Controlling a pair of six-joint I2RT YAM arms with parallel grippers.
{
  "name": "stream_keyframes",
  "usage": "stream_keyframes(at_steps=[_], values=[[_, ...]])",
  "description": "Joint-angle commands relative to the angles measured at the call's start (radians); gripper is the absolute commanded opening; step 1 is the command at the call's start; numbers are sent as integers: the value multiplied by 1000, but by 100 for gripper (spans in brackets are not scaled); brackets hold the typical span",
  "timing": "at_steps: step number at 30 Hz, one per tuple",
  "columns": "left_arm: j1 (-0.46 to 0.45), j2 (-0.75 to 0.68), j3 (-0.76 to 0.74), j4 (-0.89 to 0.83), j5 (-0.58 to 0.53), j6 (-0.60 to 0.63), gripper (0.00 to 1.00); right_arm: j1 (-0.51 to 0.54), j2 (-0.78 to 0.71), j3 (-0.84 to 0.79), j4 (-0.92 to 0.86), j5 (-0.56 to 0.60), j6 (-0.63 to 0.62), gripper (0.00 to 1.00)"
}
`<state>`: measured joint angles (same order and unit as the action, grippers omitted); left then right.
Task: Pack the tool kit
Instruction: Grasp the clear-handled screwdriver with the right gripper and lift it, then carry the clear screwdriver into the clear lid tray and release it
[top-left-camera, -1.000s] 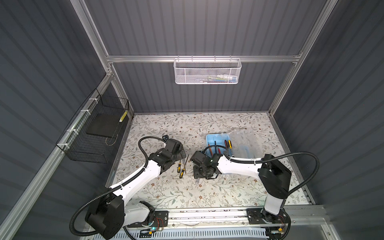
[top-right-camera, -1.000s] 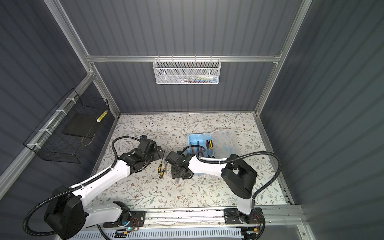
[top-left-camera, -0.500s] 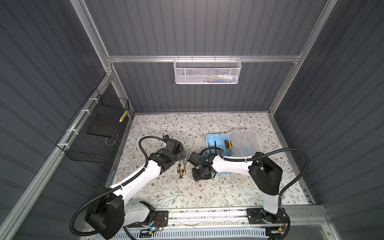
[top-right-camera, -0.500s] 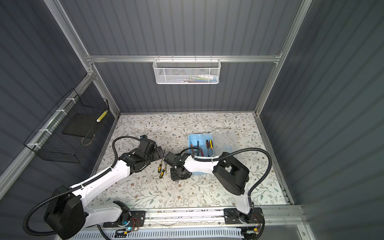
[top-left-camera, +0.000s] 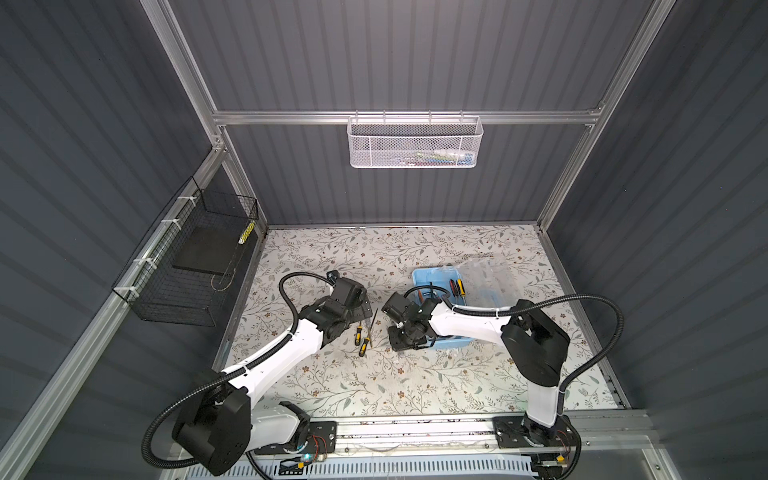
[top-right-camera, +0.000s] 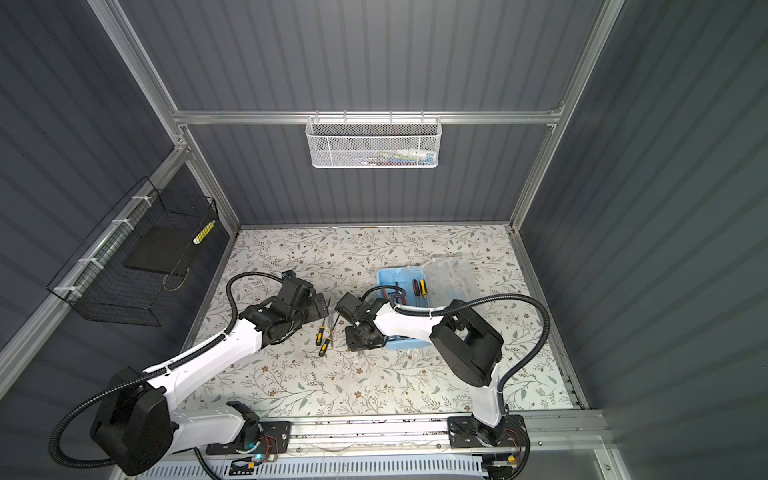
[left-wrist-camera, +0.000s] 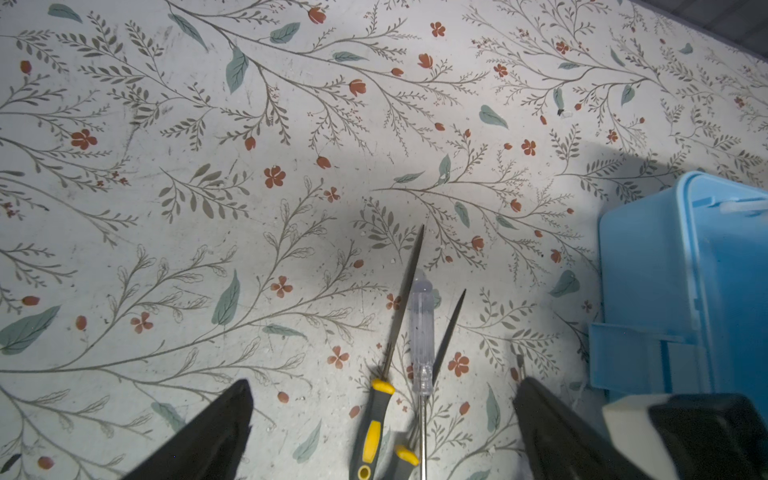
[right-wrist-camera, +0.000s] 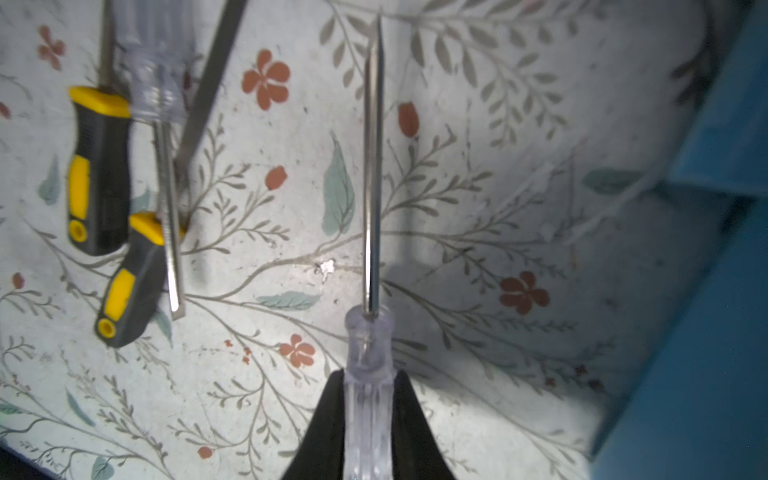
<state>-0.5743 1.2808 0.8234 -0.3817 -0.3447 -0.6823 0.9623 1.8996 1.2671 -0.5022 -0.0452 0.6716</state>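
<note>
The screwdriver goes up over the box and down in my right gripper next, for release in the open clear lid (top-left-camera: 490, 274), since that lies across the box from my gripper.
The tool kit box (top-left-camera: 432, 276), light blue with its clear lid (top-left-camera: 490, 274) swung open to the right, stands right of centre in both top views, and some tools (top-left-camera: 456, 286) lie inside. My right gripper (right-wrist-camera: 369, 378) is shut on the clear handle of a screwdriver (right-wrist-camera: 371, 208), low over the mat just left of the box (right-wrist-camera: 715, 332). Two yellow-and-black tools (right-wrist-camera: 97, 166) and another clear-handled screwdriver (left-wrist-camera: 422, 332) lie between the arms. My left gripper (left-wrist-camera: 384, 386) hangs open over them, touching none.
A white mesh basket (top-left-camera: 413, 143) hangs on the back rail, holding small items. A black wire basket (top-left-camera: 187, 266) hangs on the left wall. The floral mat (top-left-camera: 374, 386) covers the table. The right arm's forearm (top-left-camera: 469, 324) crosses over the box's front part.
My right gripper has closed onto the clear screwdriver handle, and the right arm's elbow has swung. The left arm and the loose tools have not moved.
</note>
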Motion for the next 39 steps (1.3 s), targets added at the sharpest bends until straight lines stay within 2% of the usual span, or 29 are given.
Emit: stream_keyframes(at_steps=[1, 5, 10, 13, 18, 21, 33, 39], values=[[7, 24, 28, -20, -3, 31, 100, -3, -94, 23, 9, 8, -61, 7], [7, 65, 39, -20, -2, 44, 100, -2, -174, 56, 17, -20, -89, 6], [5, 99, 59, -16, 28, 53, 100, -34, -297, 57, -47, 62, -149, 6], [5, 111, 66, -4, 42, 61, 100, -107, -400, 3, -88, 102, -200, 7], [2, 135, 85, 22, 95, 69, 100, -288, -607, -135, -93, 141, -310, 7], [-2, 153, 101, 43, 131, 68, 100, -381, -667, -165, -135, 168, -368, 7], [-33, 190, 118, 31, 125, 74, 100, -650, -675, -229, -213, 205, -526, 7], [-33, 194, 131, 40, 136, 75, 100, -706, -634, -250, -188, 193, -536, 7]])
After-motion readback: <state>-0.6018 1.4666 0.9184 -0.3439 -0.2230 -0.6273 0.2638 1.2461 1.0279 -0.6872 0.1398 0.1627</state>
